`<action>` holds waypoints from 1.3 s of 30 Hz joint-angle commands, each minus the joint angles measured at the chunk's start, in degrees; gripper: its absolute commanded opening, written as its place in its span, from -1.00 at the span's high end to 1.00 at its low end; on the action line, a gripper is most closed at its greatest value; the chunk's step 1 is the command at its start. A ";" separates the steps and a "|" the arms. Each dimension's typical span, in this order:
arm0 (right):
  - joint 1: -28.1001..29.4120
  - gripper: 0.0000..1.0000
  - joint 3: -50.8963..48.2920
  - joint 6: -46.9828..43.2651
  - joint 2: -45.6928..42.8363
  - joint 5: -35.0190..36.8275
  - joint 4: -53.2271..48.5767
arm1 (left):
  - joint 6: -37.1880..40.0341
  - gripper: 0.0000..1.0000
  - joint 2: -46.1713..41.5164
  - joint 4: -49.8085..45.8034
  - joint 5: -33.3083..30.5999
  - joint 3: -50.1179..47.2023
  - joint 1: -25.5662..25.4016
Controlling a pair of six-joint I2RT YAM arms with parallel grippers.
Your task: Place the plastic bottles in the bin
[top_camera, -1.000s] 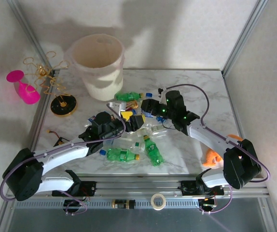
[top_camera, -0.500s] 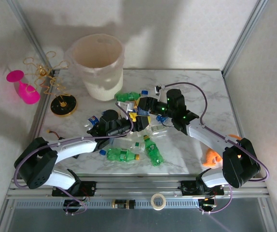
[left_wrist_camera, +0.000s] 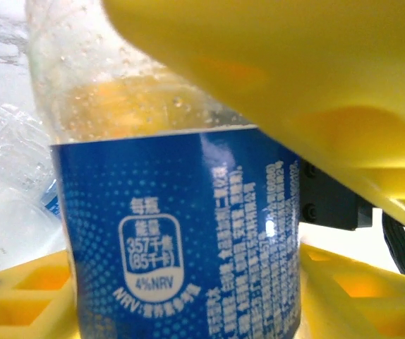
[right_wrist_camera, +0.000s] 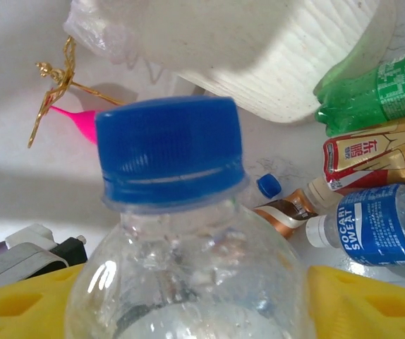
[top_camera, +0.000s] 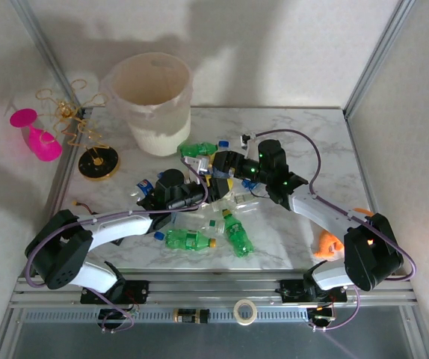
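The bin's rim is high above the tabletop, so my left gripper should next rise and carry the clear bottle outward over the bin's opening (top_camera: 152, 79) to release it.
A clear bottle with a blue cap (right_wrist_camera: 167, 152) and a blue label (left_wrist_camera: 181, 240) is held up between my two grippers over the bottle pile. My left gripper (top_camera: 203, 193) (left_wrist_camera: 188, 304) is shut on its labelled body. The yellow fingers of my right gripper (top_camera: 218, 167) (right_wrist_camera: 195, 311) stand apart on either side of its shoulder. Green bottles (top_camera: 187, 239) (top_camera: 237, 233) lie at the near side and one (top_camera: 198, 149) lies by the bin. The cream-white bin (top_camera: 152, 97) (right_wrist_camera: 259, 49) stands at the back left. Copper-brown (right_wrist_camera: 379, 152) and blue-labelled (right_wrist_camera: 386, 226) bottles lie beyond.
A pink wine glass (top_camera: 36, 136) and a gold wire stand on a black disc (top_camera: 98, 161) sit left of the bin. An orange object (top_camera: 332, 241) lies by the right arm's base. Metal frame posts and white walls close in the table.
My left arm reached right and its jaws closed on the bottle that the right gripper was holding. The right gripper's jaws have widened.
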 commanded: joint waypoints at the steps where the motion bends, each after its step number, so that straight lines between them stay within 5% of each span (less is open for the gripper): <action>1: -0.60 -0.63 2.22 -1.53 -0.21 2.30 -0.95 | -0.50 -0.02 -1.41 1.55 -1.92 -0.56 -0.01; 13: -3.58 -0.98 4.24 -7.88 -3.99 12.13 -6.74 | 2.82 0.03 -7.43 -8.05 -7.84 2.45 2.05; 25: -3.65 -0.98 -3.10 -7.36 -8.89 13.87 -5.38 | 8.92 0.06 -2.71 -21.88 -7.37 26.92 14.35; 39: -3.65 -0.98 -9.54 -4.91 -9.37 11.37 -3.23 | 11.13 0.09 11.65 -36.07 -15.98 52.45 27.64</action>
